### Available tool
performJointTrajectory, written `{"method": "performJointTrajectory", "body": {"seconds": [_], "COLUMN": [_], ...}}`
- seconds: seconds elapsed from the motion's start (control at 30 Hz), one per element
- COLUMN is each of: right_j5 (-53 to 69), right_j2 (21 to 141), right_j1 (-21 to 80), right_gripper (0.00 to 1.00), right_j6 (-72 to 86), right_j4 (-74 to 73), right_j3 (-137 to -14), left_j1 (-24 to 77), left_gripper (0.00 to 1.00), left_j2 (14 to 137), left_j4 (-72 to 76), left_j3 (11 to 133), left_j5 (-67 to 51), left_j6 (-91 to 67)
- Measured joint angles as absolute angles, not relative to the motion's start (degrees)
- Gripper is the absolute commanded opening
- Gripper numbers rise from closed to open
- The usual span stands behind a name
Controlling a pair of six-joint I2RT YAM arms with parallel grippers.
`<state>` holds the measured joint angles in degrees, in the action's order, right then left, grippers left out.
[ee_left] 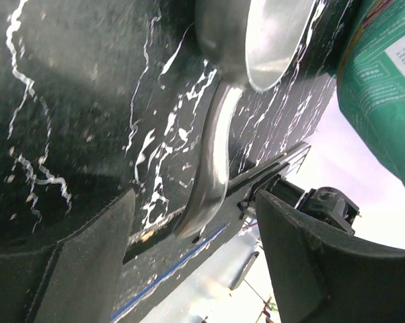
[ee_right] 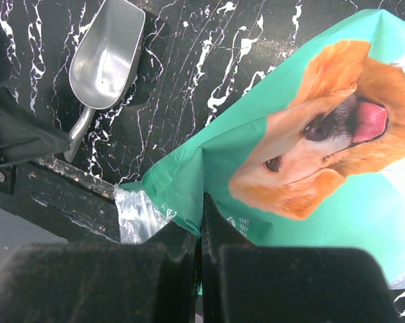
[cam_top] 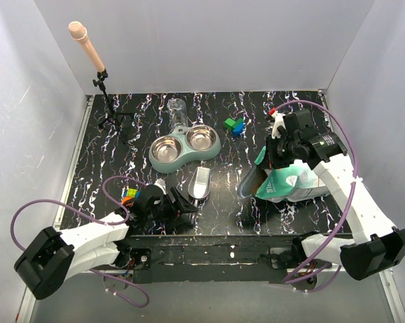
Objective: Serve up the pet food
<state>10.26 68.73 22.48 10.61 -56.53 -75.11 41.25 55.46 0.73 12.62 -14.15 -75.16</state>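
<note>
My open fingers are on both sides of only the end of the scoop's handle. I will next lower my left gripper toward the scoop and bring them around the middle of the handle (cam_top: 195, 204) (ee_left: 216, 143).
The pet food is out of view; no kibble shows in any view. A teal-and-white bag (cam_top: 283, 180) printed with a golden dog (ee_right: 323, 128) stands tilted at the right. My right gripper (ee_right: 201, 208) is shut on a fold of its upper edge (cam_top: 273, 158). An empty metal scoop (cam_top: 200, 183) lies on the black marbled table between the arms. Its handle (ee_left: 212, 161) points at my left gripper (ee_left: 196, 249), which is open. The fingers (ee_left: 88, 249) flank the handle's end without touching it. From above, the left gripper (cam_top: 182, 205) sits just left of the scoop handle.
A double-bowl feeder (cam_top: 186, 145) with two steel bowls and a water bottle (cam_top: 177, 111) stands behind the scoop. Small green and blue blocks (cam_top: 234, 125) lie at the back. A multicoloured cube (cam_top: 127, 196) sits by the left arm. A stand (cam_top: 103, 87) rises at the back left.
</note>
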Motion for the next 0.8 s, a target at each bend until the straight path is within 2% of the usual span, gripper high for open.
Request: {"method": "performJointTrajectory", "body": {"seconds": [0.1,0.27,0.47,0.8], "right_j5": [10.24,10.22,10.22,10.85], "right_j2": [68.12,67.20,66.81,66.41], "right_j1": [22.48,22.48,22.50,22.52], "right_gripper": [0.01,0.01,0.01,0.01], "right_j6": [10.61,10.61,10.59,10.68], "right_j4": [-56.90,-57.10,-57.12,-56.93], "right_j3": [-75.11,-75.11,-75.09,-74.15], "left_j1": [41.76,41.78,42.24,42.57], "left_gripper": [0.68,0.56,0.47,0.38], "left_j2": [59.51,67.02,76.31,78.39], "left_j4": [6.50,16.29,27.75,31.77], "left_j3": [12.43,11.68,11.73,11.46], "left_j5": [-13.47,-12.71,-14.26,-14.15], "left_j6": [-76.14,-77.60,-78.76,-79.53]}}
